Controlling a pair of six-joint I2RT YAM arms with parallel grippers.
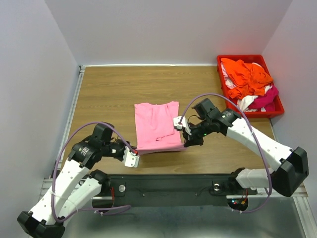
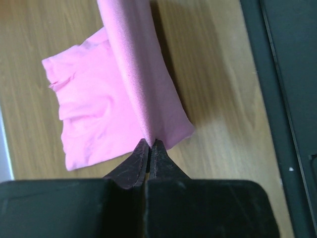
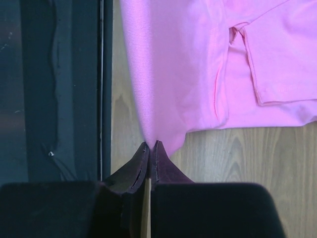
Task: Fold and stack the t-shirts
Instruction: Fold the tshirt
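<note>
The right gripper carries the t-shirt's pinched hem outward next and releases it over the pink t-shirt's far corner [image 1: 175,105], since that corner lies outward of the gripper.
A light pink t-shirt [image 1: 156,124] lies partly folded in the middle of the wooden table, its near edge lifted and stretched between both grippers. My left gripper [image 1: 134,149] is shut on the near left corner of the pink t-shirt [image 2: 133,89], with the cloth hanging from its tips [image 2: 150,142]. The near right corner is pinched by my right gripper [image 1: 186,144], which is also shut; the pink t-shirt [image 3: 198,64] hangs from its tips [image 3: 151,144]. Orange [image 1: 246,77], white [image 1: 246,102] and magenta [image 1: 267,97] t-shirts lie crumpled in a bin.
The red plastic bin [image 1: 237,59] stands at the far right of the table against the wall. A black rail [image 1: 168,186] runs along the near table edge just in front of the lifted hem. White walls close in the left, back and right.
</note>
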